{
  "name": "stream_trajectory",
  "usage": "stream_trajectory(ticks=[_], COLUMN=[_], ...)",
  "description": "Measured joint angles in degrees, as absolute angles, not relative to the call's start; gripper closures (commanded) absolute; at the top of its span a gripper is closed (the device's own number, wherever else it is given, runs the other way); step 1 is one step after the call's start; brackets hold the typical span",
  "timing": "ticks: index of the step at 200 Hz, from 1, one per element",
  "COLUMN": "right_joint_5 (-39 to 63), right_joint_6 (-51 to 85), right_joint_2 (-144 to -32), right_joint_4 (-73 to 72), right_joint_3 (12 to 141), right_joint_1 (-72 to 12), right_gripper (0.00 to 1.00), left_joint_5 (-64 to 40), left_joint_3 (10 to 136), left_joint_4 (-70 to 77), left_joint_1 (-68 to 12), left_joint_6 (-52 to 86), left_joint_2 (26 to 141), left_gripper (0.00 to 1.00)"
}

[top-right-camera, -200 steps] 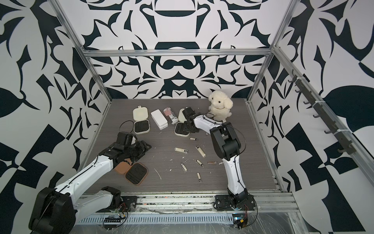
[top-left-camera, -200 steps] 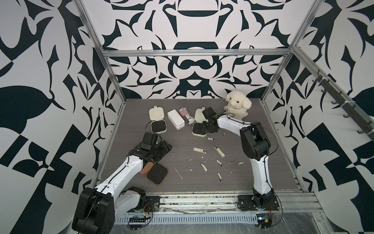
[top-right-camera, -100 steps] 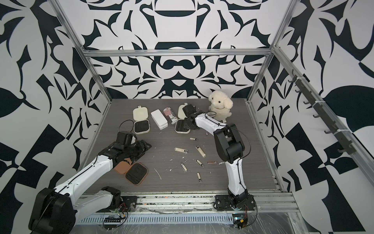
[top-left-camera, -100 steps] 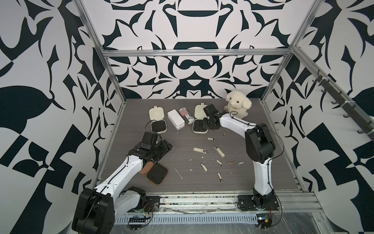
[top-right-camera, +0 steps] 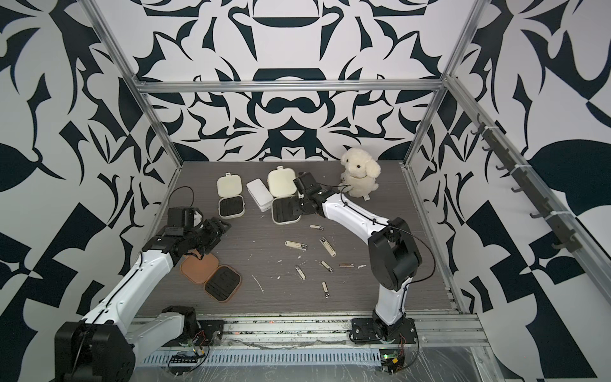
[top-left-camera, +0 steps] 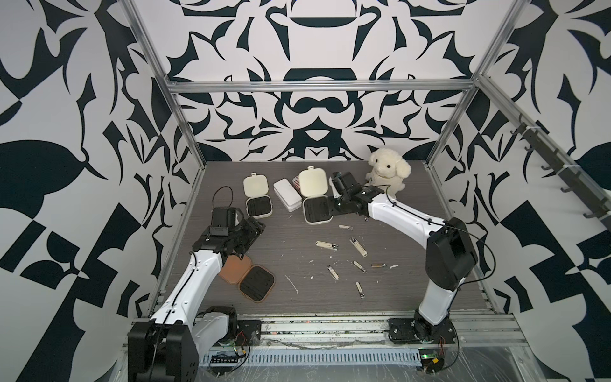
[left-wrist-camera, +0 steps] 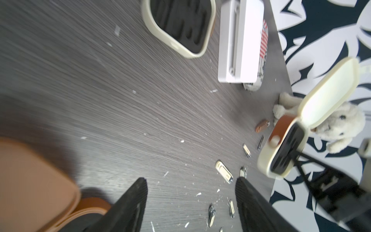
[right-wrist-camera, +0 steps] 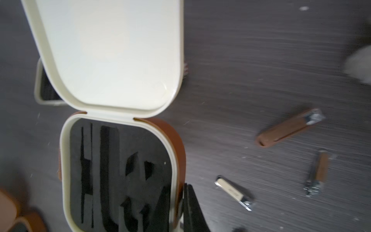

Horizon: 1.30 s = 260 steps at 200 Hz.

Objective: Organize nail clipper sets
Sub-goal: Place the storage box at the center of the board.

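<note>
I will carry the cream case back with my right gripper and lower it onto the bare tabletop beside the open tan-brown case. I will release it there.
My right gripper [right-wrist-camera: 178, 209] is shut on the side wall of an open cream case [right-wrist-camera: 120, 170], one finger inside the black slotted tray and one outside. In both top views this case [top-left-camera: 317, 210] [top-right-camera: 284, 211] is at the back middle with its lid raised. My left gripper [left-wrist-camera: 190, 182] [top-left-camera: 258, 227] is open and empty, just beyond the open tan-brown case [top-left-camera: 246, 274] [left-wrist-camera: 30, 180]. A second open cream case [top-left-camera: 258, 198] lies at the back left. Several small clippers [top-left-camera: 326, 245] [right-wrist-camera: 233, 192] lie scattered on the table between the arms.
A white rectangular box [top-left-camera: 287, 195] and a striped can [top-left-camera: 295, 181] sit between the two cream cases. A cream plush toy [top-left-camera: 386, 172] stands at the back right, behind my right wrist. White flecks litter the dark wood-grain table [top-left-camera: 297, 307].
My left gripper has opened wider and drawn off the tan-brown case. My right arm has risen, lifting the held cream case off the table and shifting it a little to the left.
</note>
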<state>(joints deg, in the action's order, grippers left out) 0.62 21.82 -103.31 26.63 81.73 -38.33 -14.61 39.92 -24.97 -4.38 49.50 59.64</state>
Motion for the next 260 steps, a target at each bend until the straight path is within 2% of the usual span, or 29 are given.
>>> stream_trajectory(ticks=[41, 106, 131, 140, 174, 208, 236, 260], right_joint_5=[5.5, 8.6, 8.7, 8.5, 6.4, 0.7, -2.8, -5.1], right_joint_6=[19.0, 18.9, 18.8, 18.4, 18.7, 20.0, 22.9, 24.5], right_joint_2=[-104.5, -113.3, -113.7, -113.5, -110.0, -98.2, -87.2, -83.0], right_joint_4=[26.9, 26.5, 26.5, 26.5, 27.8, 29.0, 31.1, 33.7], right_joint_3=[78.4, 77.3, 77.3, 77.3, 77.3, 72.6, 63.0, 55.9], right_joint_1=[-47.6, -50.4, -50.4, -50.5, -50.5, -48.9, -40.1, -32.0], right_gripper=[1.0, 1.0, 0.66, 0.58, 0.54, 0.45, 0.4, 0.37], left_joint_5=[-14.9, -16.4, -17.0, -17.0, -16.5, -15.1, -14.2, -14.0], left_joint_3=[39.7, 35.0, 34.1, 33.8, 33.3, 33.1, 32.4, 31.8], left_joint_4=[-27.7, -28.8, -28.4, -28.3, -27.2, -24.6, -21.9, -20.3], left_joint_1=[-2.7, -2.7, -3.2, -3.7, -8.7, -14.4, -17.1, -18.0], left_joint_6=[49.1, 49.7, 50.1, 50.3, 51.6, 53.5, 55.0, 55.7], left_joint_2=[55.5, 53.0, 52.8, 52.8, 54.2, 56.9, 58.9, 60.8], left_gripper=[0.25, 0.28, 0.28, 0.28, 0.3, 0.3, 0.3, 0.3])
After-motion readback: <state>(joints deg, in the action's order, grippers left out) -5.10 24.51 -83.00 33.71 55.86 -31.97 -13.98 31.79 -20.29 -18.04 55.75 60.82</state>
